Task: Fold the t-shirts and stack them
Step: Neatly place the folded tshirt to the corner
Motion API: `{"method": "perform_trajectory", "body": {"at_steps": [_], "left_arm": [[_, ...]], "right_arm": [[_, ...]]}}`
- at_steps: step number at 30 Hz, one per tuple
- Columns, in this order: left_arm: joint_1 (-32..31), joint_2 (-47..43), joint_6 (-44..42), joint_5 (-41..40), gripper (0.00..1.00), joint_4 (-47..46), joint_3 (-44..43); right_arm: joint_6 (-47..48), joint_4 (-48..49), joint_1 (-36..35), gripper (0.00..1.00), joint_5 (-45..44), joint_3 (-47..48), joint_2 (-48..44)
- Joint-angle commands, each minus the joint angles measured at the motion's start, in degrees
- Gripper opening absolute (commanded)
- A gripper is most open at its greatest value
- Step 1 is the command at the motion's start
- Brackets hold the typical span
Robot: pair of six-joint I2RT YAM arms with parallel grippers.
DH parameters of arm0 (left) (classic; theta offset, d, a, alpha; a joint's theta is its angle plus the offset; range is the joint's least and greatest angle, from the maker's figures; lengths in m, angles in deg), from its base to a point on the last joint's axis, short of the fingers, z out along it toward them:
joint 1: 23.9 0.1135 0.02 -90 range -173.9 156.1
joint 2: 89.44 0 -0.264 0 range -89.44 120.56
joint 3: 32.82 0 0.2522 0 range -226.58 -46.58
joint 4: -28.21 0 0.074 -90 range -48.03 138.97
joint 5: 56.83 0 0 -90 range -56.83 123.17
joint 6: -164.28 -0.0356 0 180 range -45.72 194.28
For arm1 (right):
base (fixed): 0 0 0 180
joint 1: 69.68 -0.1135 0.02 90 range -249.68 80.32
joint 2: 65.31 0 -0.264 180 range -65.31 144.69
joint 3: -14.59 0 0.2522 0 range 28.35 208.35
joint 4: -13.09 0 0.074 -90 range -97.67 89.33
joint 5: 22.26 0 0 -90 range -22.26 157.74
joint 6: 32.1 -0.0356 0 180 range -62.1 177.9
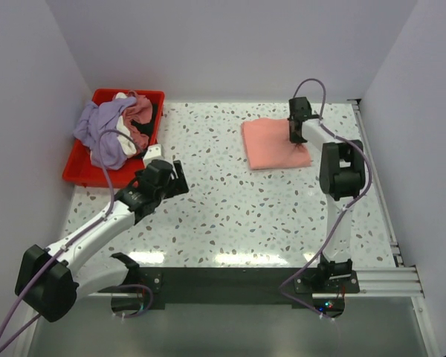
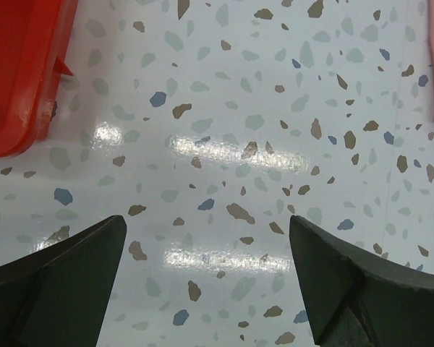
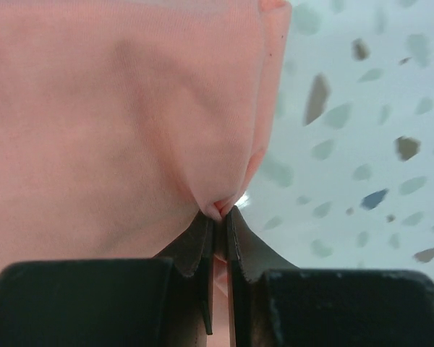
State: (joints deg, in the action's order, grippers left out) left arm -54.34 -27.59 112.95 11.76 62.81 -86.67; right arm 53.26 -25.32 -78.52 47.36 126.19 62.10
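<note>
My right gripper drags the salmon-pink t-shirt outward next, to the gripper's right in the top view. It takes the t-shirt to the bare far corner of the table by the bar (image 1: 337, 115) and releases.
A folded salmon-pink t-shirt (image 1: 271, 144) lies flat on the table at the back right. My right gripper (image 1: 295, 134) is shut on its right edge, pinching a fold of the salmon-pink cloth (image 3: 130, 108) between the fingertips (image 3: 202, 235). Lavender (image 1: 97, 130), white (image 1: 128, 143) and dusty rose (image 1: 140, 119) t-shirts lie crumpled in a heap in the red bin. My left gripper (image 1: 163, 178) is open and empty over bare table just right of the bin; its fingers (image 2: 65, 282) show wide apart in the left wrist view.
The red plastic bin (image 1: 78, 169) stands at the back left; its corner shows in the left wrist view (image 2: 22, 72). White walls close in the table on three sides. A metal rail (image 1: 375, 178) runs along the right edge.
</note>
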Motion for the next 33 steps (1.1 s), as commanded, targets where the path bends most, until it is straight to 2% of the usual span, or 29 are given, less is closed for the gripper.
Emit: {"method": "perform_trajectory", "body": {"at_steps": [1, 6, 11, 20, 28, 29, 32, 33], "left_arm": [[-0.06, 1.78, 1.14, -3.02, 1.00, 0.51, -4.28], [0.02, 3.98, 2.36, -5.13, 1.00, 2.10, -7.18], [0.03, 5.92, 2.72, -5.66, 1.00, 2.54, -10.35], [0.20, 9.52, 2.46, -8.21, 1.00, 3.59, -14.31], [0.20, 10.93, 2.19, -9.35, 1.00, 3.51, -15.63], [0.29, 10.93, 2.11, -9.53, 1.00, 3.51, -15.63], [0.29, 10.75, 2.45, -9.97, 1.00, 3.77, -15.71], [0.29, 10.49, 2.28, -9.88, 1.00, 3.77, -15.71]], "right_arm": [[4.29, -2.42, 5.84, 0.00, -4.92, 7.79, 4.06], [12.36, -2.60, 8.93, 0.00, -10.28, 19.03, 11.18], [15.01, -1.90, 13.49, 0.00, -15.21, 28.61, 18.21], [19.05, 8.10, 16.40, 0.01, -17.05, 30.65, 20.41], [24.33, 12.51, 17.01, 0.09, -18.02, 33.38, 21.91], [24.51, 12.86, 16.93, 0.10, -18.03, 33.47, 21.82], [23.90, 13.39, 16.93, 0.24, -18.73, 33.38, 20.95], [23.28, 13.39, 16.93, 0.38, -19.25, 33.20, 20.42]]}}
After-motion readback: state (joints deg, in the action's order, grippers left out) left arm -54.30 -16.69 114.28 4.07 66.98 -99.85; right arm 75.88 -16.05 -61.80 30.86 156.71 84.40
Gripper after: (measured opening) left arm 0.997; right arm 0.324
